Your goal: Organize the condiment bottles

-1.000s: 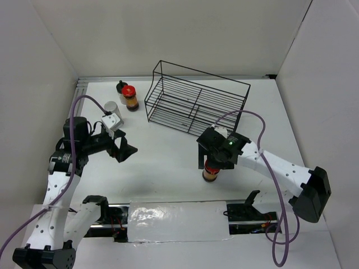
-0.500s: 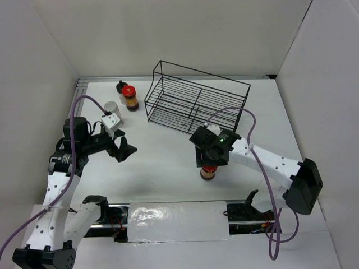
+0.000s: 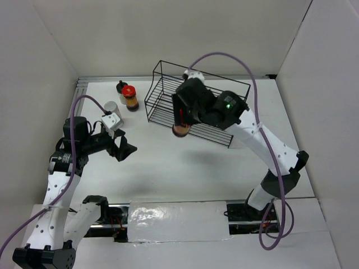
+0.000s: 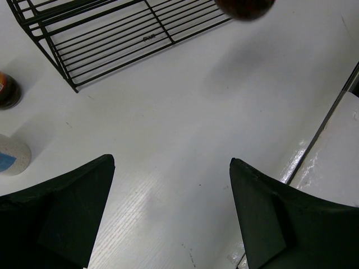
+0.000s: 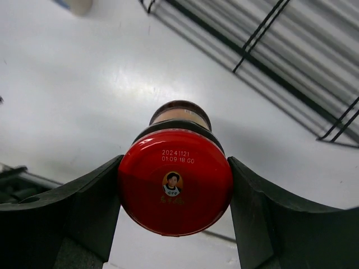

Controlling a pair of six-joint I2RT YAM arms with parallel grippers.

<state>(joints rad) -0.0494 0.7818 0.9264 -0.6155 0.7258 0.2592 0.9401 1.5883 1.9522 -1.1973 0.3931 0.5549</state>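
Observation:
The basket's empty end (image 3: 222,133) (image 5: 330,101) lies below my right gripper and to its right in the top view, so I need to carry the jar that way, lower it and release.
My right gripper (image 3: 180,116) is shut on a brown jar with a red lid (image 3: 180,129) and holds it in the air at the near left edge of the black wire basket (image 3: 196,103). In the right wrist view the fingers clamp the red lid (image 5: 175,188) from both sides. The other red-lidded brown jar (image 3: 130,96), the pale bottle with the black cap (image 3: 120,87) and the white cylinder with the grey cap (image 3: 110,107) stand at the back left. My left gripper (image 3: 124,148) is open and empty, high over the table, in front of the cylinder.
The basket's corner (image 4: 73,84) shows in the left wrist view, with the standing jar (image 4: 7,92) and the cylinder (image 4: 11,157) at the left edge. White walls enclose the table. A foil-covered strip (image 3: 176,219) lies along the front edge.
My right arm has lifted the red-lidded jar off the table's front and carried it up and back to the basket's near left edge. The left arm has not moved.

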